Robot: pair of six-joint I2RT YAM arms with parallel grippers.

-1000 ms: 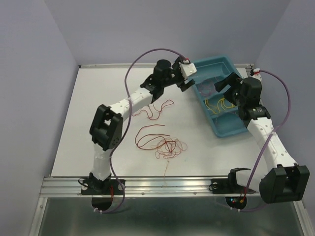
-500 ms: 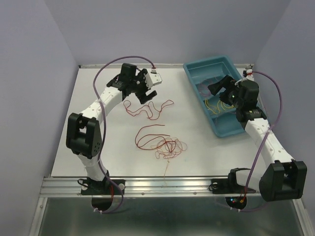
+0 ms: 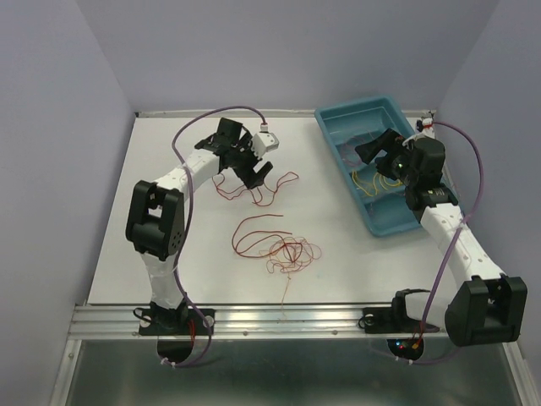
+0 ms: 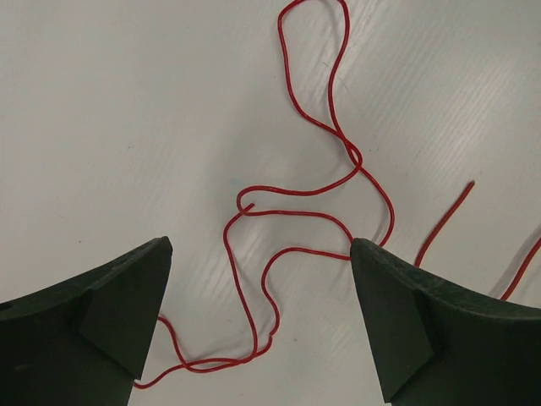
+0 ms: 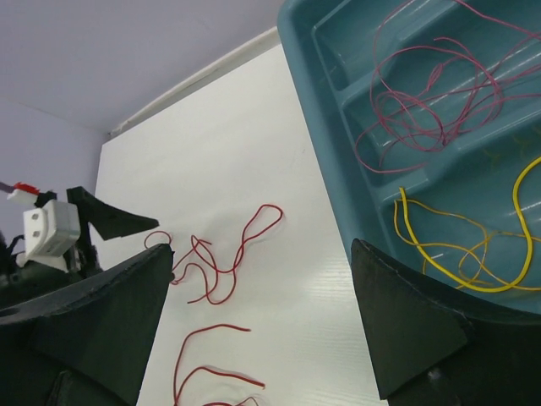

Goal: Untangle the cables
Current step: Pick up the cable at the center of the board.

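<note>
The crossing [image 3: 275,189] [image 4: 350,150] is beside the loose red cable's long loop, where the cable's parts lie close together. I will next move my left gripper toward the teal tray, then lower it onto the crossing.
A loose red cable [image 3: 272,188] lies curled on the white table, apart from the main tangle of red and orange cables [image 3: 289,250] nearer the front. My left gripper [image 3: 252,173] is open and empty, right above the loose red cable. In the left wrist view the red cable [image 4: 254,279] loops between the spread fingers [image 4: 101,321]. My right gripper [image 3: 374,152] is open and empty over the teal tray [image 3: 393,222]. The tray holds yellow cables [image 5: 456,254] and pink cables [image 5: 423,101].
The tray stands at the back right of the table, with dividers inside [image 5: 372,101]. The right wrist view also shows the loose red cable [image 5: 228,254] and the left gripper's white camera block [image 5: 51,233]. Purple walls close in the table at the back and sides.
My left arm has swung from the tray's edge to the left and then down over the loose red cable, jaws open. My right gripper has barely moved over the tray.
</note>
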